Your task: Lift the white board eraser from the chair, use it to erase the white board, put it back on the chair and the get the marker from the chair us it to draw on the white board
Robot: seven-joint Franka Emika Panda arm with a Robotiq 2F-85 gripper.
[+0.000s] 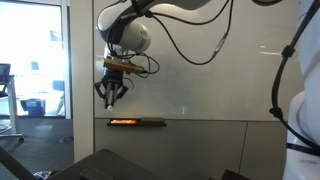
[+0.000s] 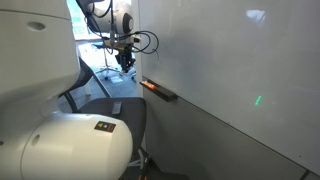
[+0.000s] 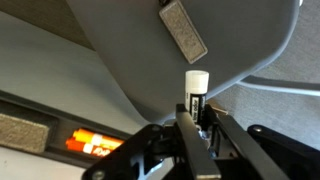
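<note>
My gripper is above the chair seat and next needs to go down, away from the board, onto the bare seat beside the eraser, where there's room to release the marker (image 3: pixel 197 85).
My gripper (image 1: pixel 112 92) hangs in front of the white board (image 1: pixel 220 70), above its dark tray ledge (image 1: pixel 137 122); it also shows in an exterior view (image 2: pixel 125 60). In the wrist view the gripper (image 3: pixel 195 118) is shut on a marker (image 3: pixel 197 85) with a white cap that sticks out past the fingers. Below it lies the dark charcoal chair (image 3: pixel 120 50) with the grey board eraser (image 3: pixel 183 30) lying on its seat. The chair shows in both exterior views (image 1: pixel 110 165) (image 2: pixel 120 110). The marker points down in the air, away from the board.
The tray ledge (image 3: pixel 60 125) holds an orange item (image 3: pixel 95 143) and a grey pad (image 3: pixel 22 131). A glass window pane (image 1: pixel 35 60) and a black office chair (image 1: pixel 8 95) stand beside the board. The robot's white body (image 2: pixel 70 150) fills the foreground.
</note>
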